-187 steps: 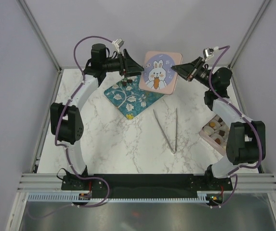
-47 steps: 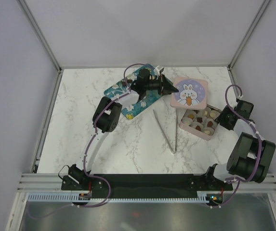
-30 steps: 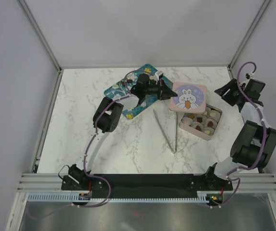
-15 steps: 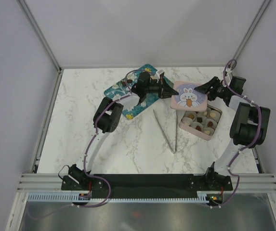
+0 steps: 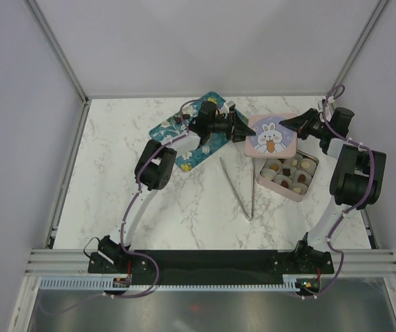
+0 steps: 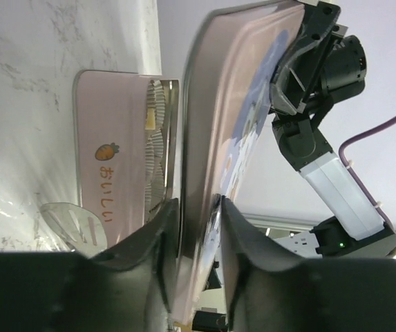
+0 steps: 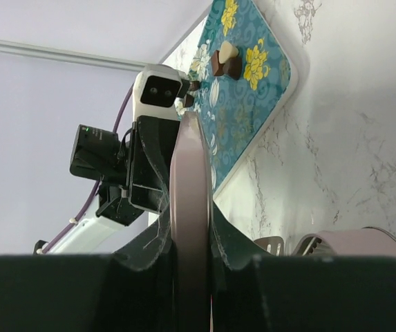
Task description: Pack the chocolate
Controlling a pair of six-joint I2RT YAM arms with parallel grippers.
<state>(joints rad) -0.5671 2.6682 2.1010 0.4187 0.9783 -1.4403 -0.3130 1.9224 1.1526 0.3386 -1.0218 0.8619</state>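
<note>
The chocolates in the open box (image 5: 278, 186) (image 7: 360, 243) lie uncovered. So my right gripper next moves back and down, toward the right in the top view, and releases the lid there.
The pink bunny lid (image 5: 270, 135) hangs tilted over the far end of the open pink box (image 5: 278, 186), held from both sides. My left gripper (image 5: 242, 131) is shut on its left edge and my right gripper (image 5: 296, 125) on its right edge. The left wrist view shows the lid (image 6: 233, 117) between my left gripper (image 6: 198, 207). The right wrist view shows the lid edge-on (image 7: 190, 180) in my right gripper (image 7: 191, 228). Several chocolates (image 5: 291, 169) sit in paper cups in the box. A few chocolates (image 5: 177, 122) lie on the teal tray (image 5: 192, 142), also seen in the right wrist view (image 7: 224, 59).
Metal tongs (image 5: 240, 185) lie open on the marble, left of the box. The box front with a carrot print (image 6: 111, 180) shows under the lid. The teal tray (image 7: 253, 97) lies beyond the left arm. Enclosure walls stand close on the right.
My right arm swung in from the right wall and closed on the lid's right edge. My left gripper closed on the lid, which shifted to the right, to over the box.
</note>
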